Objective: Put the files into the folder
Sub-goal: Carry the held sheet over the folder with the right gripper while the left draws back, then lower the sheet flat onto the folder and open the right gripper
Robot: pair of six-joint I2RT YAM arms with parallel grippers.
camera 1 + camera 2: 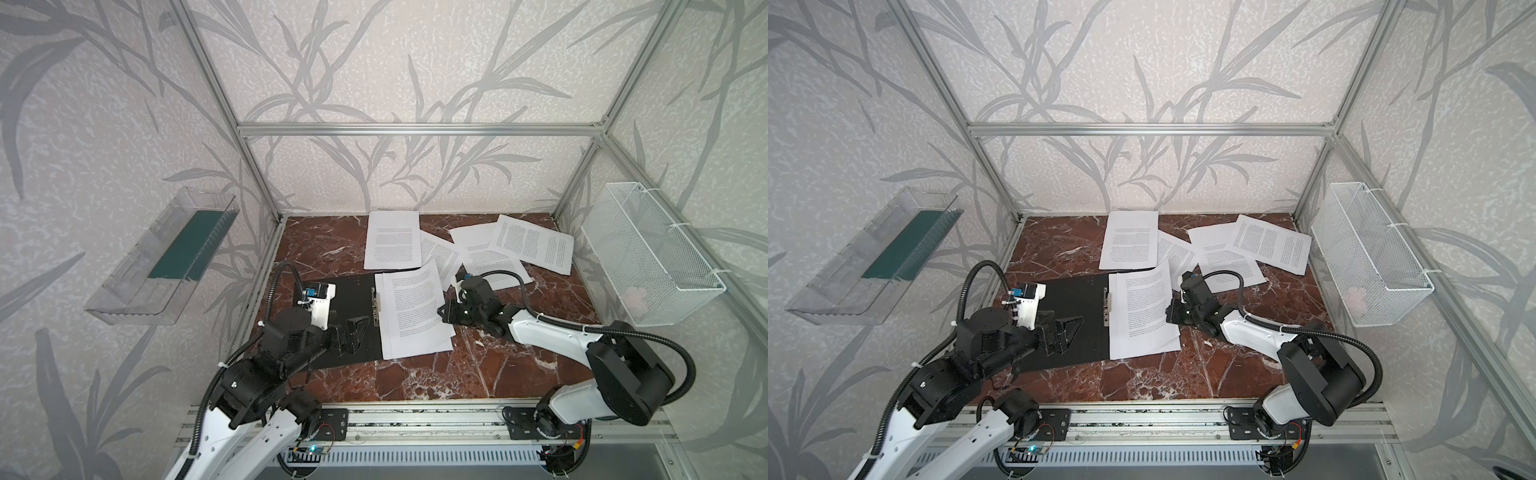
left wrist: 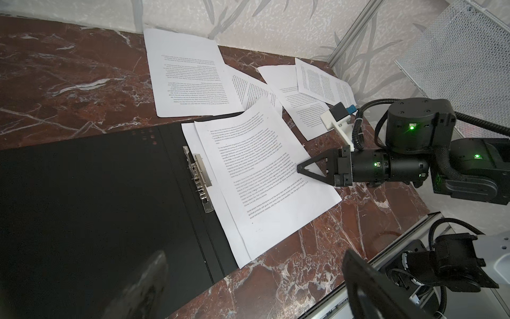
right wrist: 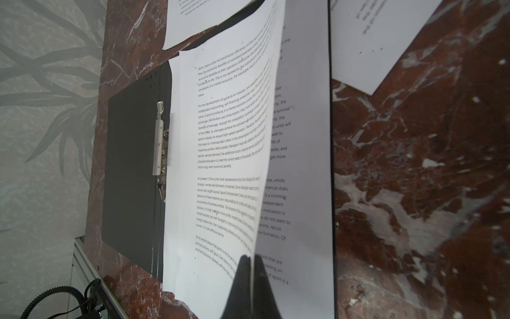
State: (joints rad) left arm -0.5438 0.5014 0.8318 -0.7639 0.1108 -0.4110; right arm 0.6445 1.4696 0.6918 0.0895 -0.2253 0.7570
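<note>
The top sheet's inner edge leaves a part of the sheet beneath uncovered, so my right gripper should move toward the metal clip bar and release the top sheet.
The folder lies open on the marble table, black inside up, with its metal clip bar along the spine. Two white printed files rest on its right half. My right gripper is shut on the right edge of the top sheet, which is lifted off the sheet beneath. In both top views that gripper sits at the sheet's right edge. My left gripper hovers open over the folder's bare left half, holding nothing. Several more files lie loose at the back of the table.
A clear plastic tray hangs on the left wall and a white wire basket on the right wall. Overlapping sheets spread toward the back right corner. An aluminium rail runs along the table's front.
</note>
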